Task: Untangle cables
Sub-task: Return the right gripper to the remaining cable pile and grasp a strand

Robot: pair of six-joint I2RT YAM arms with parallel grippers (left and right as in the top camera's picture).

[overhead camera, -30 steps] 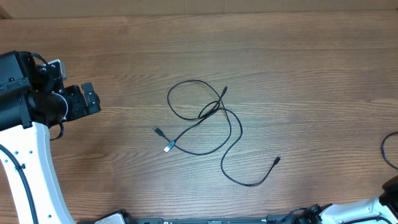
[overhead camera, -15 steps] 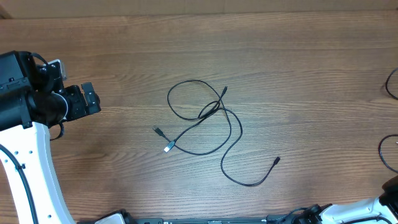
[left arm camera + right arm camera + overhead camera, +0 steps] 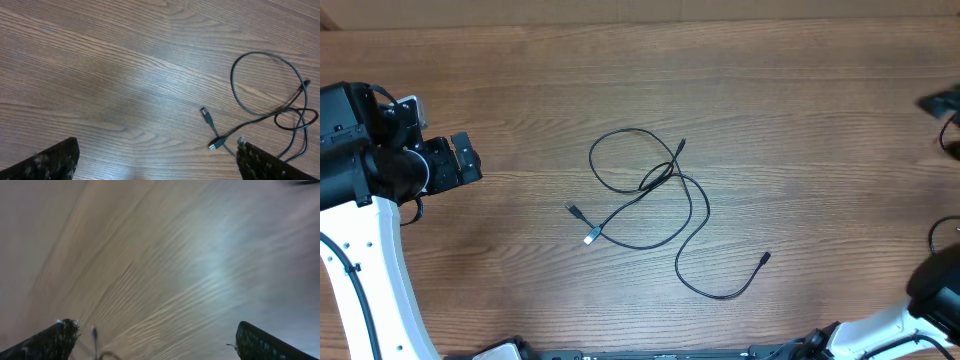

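Note:
My right gripper will swing left in the overhead view and lower onto the cable crossing [image 3: 649,188] beside the small loop, as the cables tangle there.
The thin black cables [image 3: 655,190] lie tangled in the middle of the wooden table, with a loop at the top and a long tail ending at a plug [image 3: 765,258]. Two plug ends [image 3: 582,225] lie on the left side of the tangle. My left gripper [image 3: 468,158] hovers open well to the left of them. In the left wrist view the cables [image 3: 265,100] lie ahead on the right, and the left gripper [image 3: 157,165] holds nothing. My right gripper [image 3: 157,345] stands open over blurred bare wood, empty.
My left arm [image 3: 360,200] fills the table's left edge. A dark part of the right arm [image 3: 940,100] pokes in at the right edge, with its thicker black cable [image 3: 935,245] and base [image 3: 930,300] below. The table's far edge [image 3: 640,22] runs along the top.
The right arm has swung up along the right edge, and a dark part of it now shows there. The left arm and the cables have not moved.

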